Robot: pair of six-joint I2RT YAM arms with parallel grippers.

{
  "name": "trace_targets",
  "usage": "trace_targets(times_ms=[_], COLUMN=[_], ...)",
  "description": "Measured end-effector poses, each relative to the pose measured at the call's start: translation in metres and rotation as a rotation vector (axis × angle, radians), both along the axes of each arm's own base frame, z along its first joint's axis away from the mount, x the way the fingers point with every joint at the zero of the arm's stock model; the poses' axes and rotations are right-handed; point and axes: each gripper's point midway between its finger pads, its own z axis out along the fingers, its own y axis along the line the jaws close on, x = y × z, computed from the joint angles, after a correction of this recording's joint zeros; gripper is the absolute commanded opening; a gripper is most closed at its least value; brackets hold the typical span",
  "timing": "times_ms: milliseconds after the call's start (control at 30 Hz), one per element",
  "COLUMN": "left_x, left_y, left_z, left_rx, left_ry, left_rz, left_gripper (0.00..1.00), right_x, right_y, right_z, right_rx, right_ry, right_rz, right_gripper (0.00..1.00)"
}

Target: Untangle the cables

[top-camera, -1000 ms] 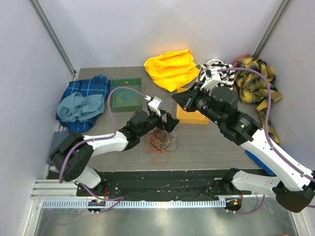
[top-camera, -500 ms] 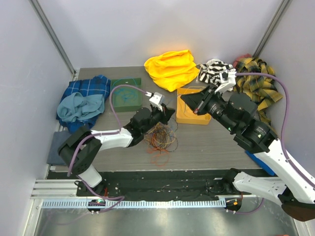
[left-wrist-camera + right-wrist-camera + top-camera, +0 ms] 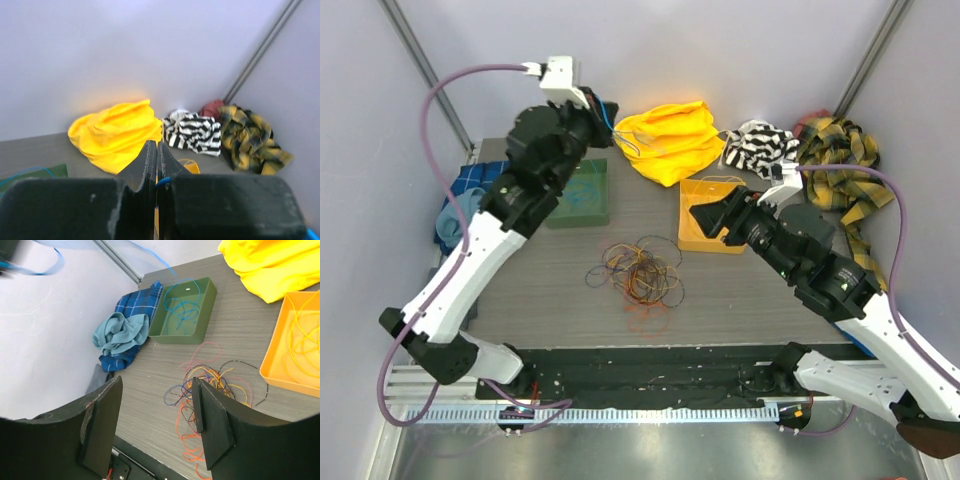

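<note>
The green tray (image 3: 582, 198) (image 3: 37, 176) lies below and to the left in the top view, so my left gripper lowers over that tray next and releases the cable.
The cables (image 3: 638, 268) lie as a loose tangle of orange, yellow, blue and dark wires on the table's middle, also seen under my right wrist (image 3: 215, 385). My left gripper (image 3: 608, 108) is raised high at the back and shut on one blue cable (image 3: 164, 180), which hangs down from it (image 3: 616, 125). That gripper's jaws (image 3: 156, 145) are pressed together. My right gripper (image 3: 705, 215) hovers open near the orange tray (image 3: 692, 240). Between its fingers (image 3: 157, 425) there is nothing.
A green tray (image 3: 595, 215) holds blue cables, and the orange tray (image 3: 272, 360) holds yellow ones. A yellow cloth (image 3: 665, 140), a striped cloth (image 3: 760, 145) and a plaid cloth (image 3: 840, 165) lie at the back. Blue and teal cloths (image 3: 122, 330) lie at the left.
My left gripper shut at the tangle and rose up and back, drawing a blue cable out. My right gripper opened and dropped slightly by the orange tray.
</note>
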Motion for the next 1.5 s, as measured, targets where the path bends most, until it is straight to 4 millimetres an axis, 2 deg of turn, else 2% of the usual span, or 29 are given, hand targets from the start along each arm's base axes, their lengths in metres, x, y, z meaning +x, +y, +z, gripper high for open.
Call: trace_targets(times_ms=[67,133,200,300,433,567,733,967,1100,1200,1333,1500], left_x=[-0.007,-0.011,-0.007,0.013,0.049,0.076,0.101,0.133,0.152,0.164,0.178,0.184], left_y=[0.015,0.03,0.04,0.06,0.09,0.109,0.124,0.14,0.147,0.151,0.158,0.169], left_z=[0.032,0.049,0.055,0.05,0.014,-0.024,-0.055,-0.1,-0.138,-0.179,-0.226,-0.271], left_rx=[-0.009,-0.001,0.014,0.05,0.114,0.17,0.204,0.231,0.261,0.304,0.349,0.391], left_ry=[-0.032,-0.044,-0.04,-0.009,0.086,0.175,0.241,0.321,0.375,0.433,0.508,0.585], left_rz=[0.035,0.077,0.113,0.198,0.323,0.409,0.476,0.535,0.56,0.574,0.588,0.608], left_gripper=[0.0,0.0,0.0,0.0,0.0,0.0,0.0,0.0,0.0,0.0,0.0,0.0], right_x=[0.0,-0.001,-0.001,-0.002,-0.004,-0.005,-0.004,0.0,0.002,0.005,0.007,0.009], right_y=[-0.001,-0.002,-0.003,-0.004,-0.006,-0.01,-0.012,-0.014,-0.015,-0.016,-0.017,-0.017], right_z=[-0.006,-0.011,-0.015,-0.023,-0.029,-0.03,-0.034,-0.059,-0.068,-0.076,-0.096,-0.105], right_rx=[-0.007,-0.014,-0.02,-0.028,-0.035,-0.04,-0.058,-0.125,-0.155,-0.176,-0.213,-0.248], right_ry=[0.006,0.013,0.019,0.028,0.035,0.028,0.024,0.043,0.048,0.047,0.067,0.076], right_rz=[-0.005,-0.007,-0.007,-0.007,-0.009,-0.017,-0.026,-0.038,-0.043,-0.05,-0.058,-0.059], right_gripper=[0.64,0.63,0.63,0.63,0.62,0.62,0.62,0.62,0.62,0.61,0.61,0.61])
